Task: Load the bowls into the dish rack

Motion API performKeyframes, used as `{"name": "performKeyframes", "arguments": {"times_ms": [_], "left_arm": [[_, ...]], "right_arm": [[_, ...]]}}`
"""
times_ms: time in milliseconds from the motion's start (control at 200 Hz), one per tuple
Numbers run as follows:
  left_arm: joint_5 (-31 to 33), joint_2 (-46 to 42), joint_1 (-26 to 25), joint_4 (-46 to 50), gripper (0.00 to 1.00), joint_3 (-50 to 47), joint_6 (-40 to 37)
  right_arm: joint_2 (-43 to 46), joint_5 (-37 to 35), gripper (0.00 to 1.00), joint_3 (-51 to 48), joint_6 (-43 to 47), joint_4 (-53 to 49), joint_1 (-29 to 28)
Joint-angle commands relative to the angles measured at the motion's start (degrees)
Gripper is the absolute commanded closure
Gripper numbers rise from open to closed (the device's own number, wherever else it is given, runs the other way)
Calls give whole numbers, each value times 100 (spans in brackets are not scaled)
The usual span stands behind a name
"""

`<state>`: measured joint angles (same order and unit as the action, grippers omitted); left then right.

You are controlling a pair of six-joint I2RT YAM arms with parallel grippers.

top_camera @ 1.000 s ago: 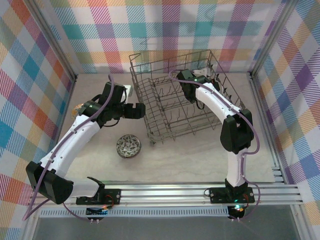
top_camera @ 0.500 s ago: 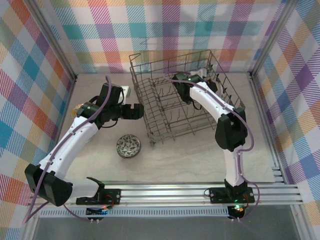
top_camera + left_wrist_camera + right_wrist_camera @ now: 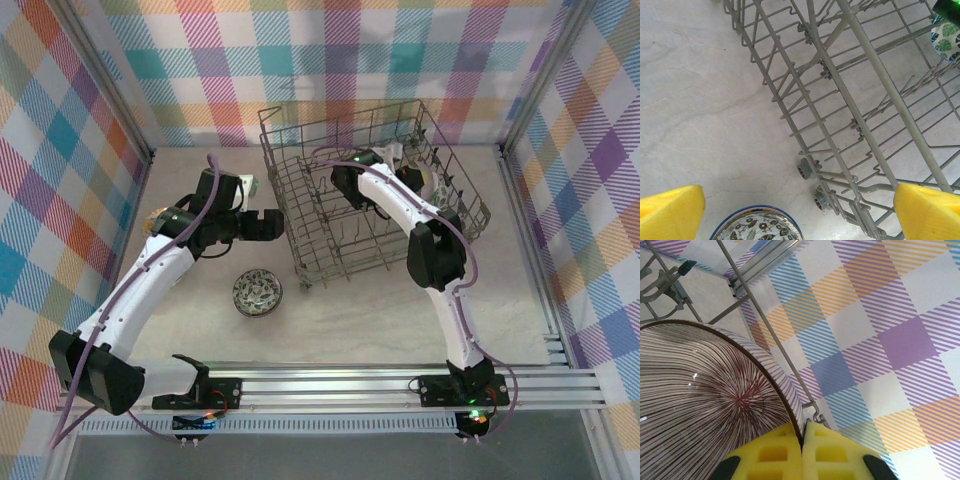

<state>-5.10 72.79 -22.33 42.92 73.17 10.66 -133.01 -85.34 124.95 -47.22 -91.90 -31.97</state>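
The white bowl is still hanging above the rack's wires, so my right gripper needs to lower it onto them next and then let go of the bowl's rim.
The grey wire dish rack stands at the back middle of the table, and its near corner shows in the left wrist view. My right gripper reaches into the rack from above and is shut on the rim of a white bowl with maroon radial stripes. That bowl sits in the rack's right half. My left gripper hangs open just left of the rack. Below it on the table is a dark grey floral bowl, whose blue rim shows. A green-leaf bowl shows through the wires.
Another bowl leans against the rack's right side. An orange-toned bowl peeks out behind the left arm near the left wall. Plaid walls close in on three sides. Bare tabletop lies in front of the rack.
The right wrist has swung leftward inside the rack while keeping hold of the striped bowl. The left arm has drawn back slightly to the left.
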Motion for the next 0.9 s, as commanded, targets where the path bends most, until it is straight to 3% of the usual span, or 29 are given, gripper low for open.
{"name": "performKeyframes", "arguments": {"times_ms": [0,400,885,895], "left_arm": [[-96,-151,53,-125,3,-65,-109],[-136,-210,62,-188,3,-136,-65],[-218,-333,62,-240,3,-266,42],[-219,-340,62,-240,4,-267,42]], "right_arm": [[-76,-387,100,88,-334,-1040,-29],[-325,-400,100,51,-346,-1041,-218],[-428,-356,90,-205,-349,-1040,-361],[-428,-355,85,-207,-347,-1036,-362]]}}
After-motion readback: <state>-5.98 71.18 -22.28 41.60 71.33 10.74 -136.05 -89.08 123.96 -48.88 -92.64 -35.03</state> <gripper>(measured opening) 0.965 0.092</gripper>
